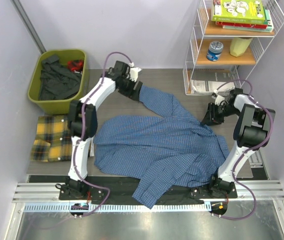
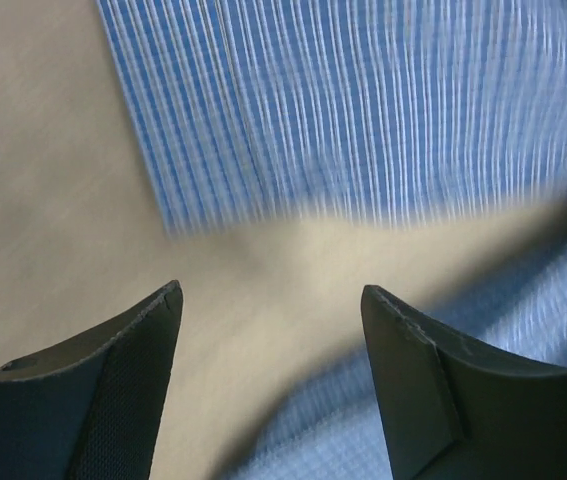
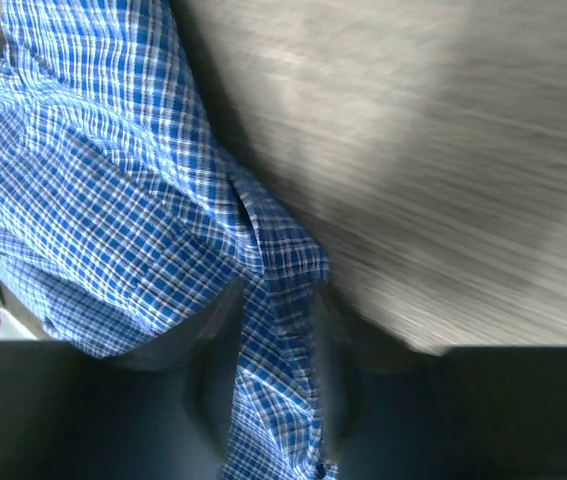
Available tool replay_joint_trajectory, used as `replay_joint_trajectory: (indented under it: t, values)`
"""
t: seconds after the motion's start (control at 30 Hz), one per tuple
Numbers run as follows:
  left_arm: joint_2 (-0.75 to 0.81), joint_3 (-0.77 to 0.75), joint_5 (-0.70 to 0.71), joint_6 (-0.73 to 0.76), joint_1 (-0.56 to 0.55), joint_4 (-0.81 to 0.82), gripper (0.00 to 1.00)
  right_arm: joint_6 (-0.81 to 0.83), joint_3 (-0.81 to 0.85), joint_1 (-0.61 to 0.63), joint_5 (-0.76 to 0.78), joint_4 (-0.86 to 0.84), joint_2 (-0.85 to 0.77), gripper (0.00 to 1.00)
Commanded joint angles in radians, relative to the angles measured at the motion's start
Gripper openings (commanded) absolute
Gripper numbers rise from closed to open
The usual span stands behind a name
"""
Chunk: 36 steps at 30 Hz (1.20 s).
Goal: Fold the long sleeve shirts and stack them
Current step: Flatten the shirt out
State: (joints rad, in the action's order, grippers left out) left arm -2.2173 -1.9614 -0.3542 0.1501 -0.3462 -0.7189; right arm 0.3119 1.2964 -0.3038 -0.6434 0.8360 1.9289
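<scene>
I will next move my left gripper outward over the end of the blue checked shirt's sleeve, just beyond its open fingers. Then I will lower it onto the near edge of that sleeve end.
The blue checked long sleeve shirt lies spread open over the middle of the table, one sleeve reaching toward the far left. A folded yellow plaid shirt rests at the table's left edge. My left gripper hovers by that far sleeve's end; in the left wrist view it is open, with bare table and blue cloth below and nothing between the fingers. My right gripper is at the shirt's right edge; its jaws stand open astride a strip of the shirt's shoulder.
A green bin holding dark clothes stands at the far left. A white wire shelf with books, a jar and papers stands at the far right, close to the right arm. A metal rail runs along the near edge.
</scene>
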Motion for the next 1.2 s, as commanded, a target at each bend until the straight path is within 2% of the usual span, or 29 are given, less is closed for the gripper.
replay_joint_trajectory:
  t: [0.0,0.03,0.07,0.17,0.27,0.43,0.5,0.53,0.67,0.7,0.73,0.77,0.8,0.9,0.97,1.0,1.17]
  values:
    - [-0.171,-0.255,0.128,-0.198,-0.023,0.099,0.73,0.009,-0.037,0.048,-0.055,-0.017,-0.08,0.28]
    - [-0.194,-0.287,0.158,-0.211,-0.033,0.111,0.73,0.019,-0.042,0.054,-0.053,-0.012,-0.087,0.21]
    - [-0.237,-0.336,0.185,-0.208,-0.04,0.118,0.73,0.035,-0.043,0.066,-0.042,-0.008,-0.097,0.2]
    - [-0.284,-0.402,0.253,-0.195,-0.06,0.122,0.77,0.102,-0.04,0.089,-0.038,0.052,-0.122,0.2]
    - [-0.34,-0.453,0.314,-0.182,-0.076,0.098,0.76,0.159,-0.072,0.115,-0.027,0.078,-0.182,0.2]
    - [-0.419,-0.525,0.347,-0.172,-0.096,0.001,0.77,0.277,-0.155,0.245,0.02,0.138,-0.31,0.19]
    - [-0.43,-0.534,0.316,-0.187,-0.096,-0.051,0.72,0.315,-0.193,0.293,0.043,0.156,-0.34,0.19]
    - [-0.439,-0.533,0.301,-0.188,-0.096,-0.063,0.63,0.329,-0.206,0.336,0.06,0.161,-0.37,0.19]
    - [-0.446,-0.518,0.206,-0.167,-0.096,-0.093,0.46,0.381,-0.232,0.368,0.056,0.204,-0.424,0.22]
    - [-0.441,-0.516,0.184,-0.155,-0.096,-0.09,0.43,0.391,-0.227,0.371,0.047,0.218,-0.432,0.26]
    - [-0.427,-0.51,0.155,-0.127,-0.096,-0.08,0.32,0.41,-0.223,0.374,0.03,0.23,-0.439,0.3]
    - [-0.417,-0.508,0.061,-0.109,-0.096,-0.074,0.27,0.427,-0.203,0.376,0.013,0.274,-0.456,0.35]
    - [-0.403,-0.505,0.014,-0.078,-0.096,-0.07,0.15,0.45,-0.189,0.376,-0.005,0.3,-0.465,0.45]
    - [-0.303,-0.456,-0.194,-0.054,-0.096,0.002,0.0,0.467,-0.123,0.374,-0.039,0.35,-0.522,0.59]
    - [-0.202,-0.392,-0.296,-0.053,-0.094,0.082,0.0,0.441,-0.064,0.37,-0.015,0.348,-0.566,0.64]
    - [-0.167,-0.349,-0.377,-0.049,-0.096,0.107,0.0,0.429,-0.042,0.361,-0.004,0.342,-0.577,0.71]
    - [0.061,-0.268,-0.474,0.041,-0.131,0.148,0.0,0.325,0.119,0.218,-0.036,0.278,-0.591,0.86]
